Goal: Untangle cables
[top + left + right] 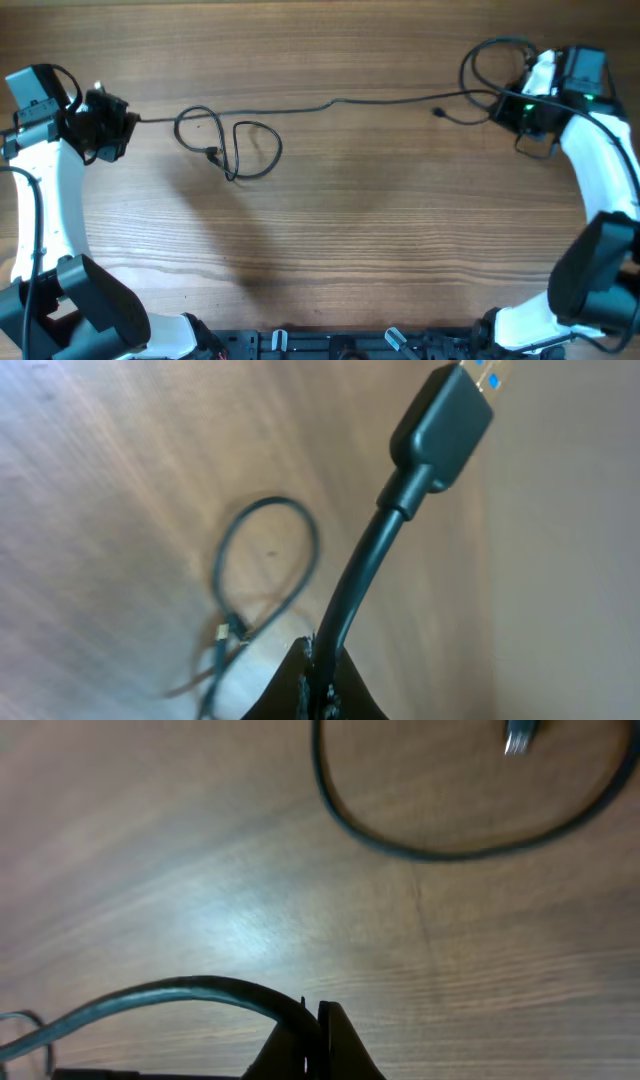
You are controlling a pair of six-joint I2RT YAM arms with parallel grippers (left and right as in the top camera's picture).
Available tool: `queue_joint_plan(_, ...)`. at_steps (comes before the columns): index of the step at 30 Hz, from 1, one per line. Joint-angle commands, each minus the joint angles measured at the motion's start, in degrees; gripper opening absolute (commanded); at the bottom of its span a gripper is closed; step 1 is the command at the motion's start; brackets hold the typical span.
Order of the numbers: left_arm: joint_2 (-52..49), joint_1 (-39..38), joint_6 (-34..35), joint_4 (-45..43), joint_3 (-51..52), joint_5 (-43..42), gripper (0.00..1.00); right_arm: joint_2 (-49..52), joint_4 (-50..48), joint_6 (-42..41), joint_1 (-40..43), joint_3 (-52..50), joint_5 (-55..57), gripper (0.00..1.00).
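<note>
My left gripper moves outward and to the right in the overhead view to the bare far table edge point(236, 20) next, and releases the cable clear of the loops.
Thin black cables point(330, 103) stretch across the far part of the wooden table, from loops at the left point(230, 145) to loops at the right point(490, 65). My left gripper point(118, 125) at the far left is shut on a cable just behind its USB plug point(452, 415), which sticks out past the fingers point(318, 660); the loops show beyond point(262, 555). My right gripper point(520, 108) at the far right is shut on a cable point(190, 990) that arcs out leftward from the fingers point(312, 1020). A cable loop point(440, 845) and a small plug end point(518, 738) lie beyond.
A loose plug end point(440, 113) lies on the table point(380, 220) left of the right gripper. The arm bases stand at the front corners, with a black rail point(340, 345) along the front edge.
</note>
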State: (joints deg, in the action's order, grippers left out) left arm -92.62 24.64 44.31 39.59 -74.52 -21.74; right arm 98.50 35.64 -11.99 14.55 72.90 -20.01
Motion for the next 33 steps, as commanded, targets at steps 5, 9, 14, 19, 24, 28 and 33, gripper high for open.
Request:
queue_joint_plan(5, 0.74, 4.52, 1.33, -7.48, -1.25, 6.64, 0.04, -0.15, -2.51, 0.0, 10.51, 1.25, 0.04, 0.04)
queue_joint_plan(9, 0.61, 3.39, 1.36, -10.23, -1.25, 6.6, 0.04, -0.15, -4.2, 0.07, 10.47, 1.25, -0.92, 0.04)
queue_joint_plan(14, -0.76, -0.83, 1.33, -14.88, -1.25, 9.18, 0.04, -0.11, -7.61, 1.33, 10.38, 1.25, -3.26, 0.04)
queue_joint_plan(19, -4.48, -5.27, 1.33, -19.04, -1.25, 21.64, 0.04, 0.59, -9.7, 1.55, 10.69, 1.22, 0.31, 0.04)
queue_joint_plan(24, -8.17, -5.79, 1.38, -22.91, -1.25, 23.04, 0.04, 1.95, -12.2, 4.7, 11.04, 1.22, 2.14, 0.04)
queue_joint_plan(28, -11.08, -6.54, 1.33, -28.15, -1.25, 18.47, 0.04, 3.39, -17.14, 4.04, 10.8, 1.22, -2.67, 0.04)
queue_joint_plan(33, -14.49, -9.2, 1.38, -35.15, -1.25, 16.22, 0.04, 4.98, -20.24, 1.33, 10.43, 1.22, -1.77, 0.04)
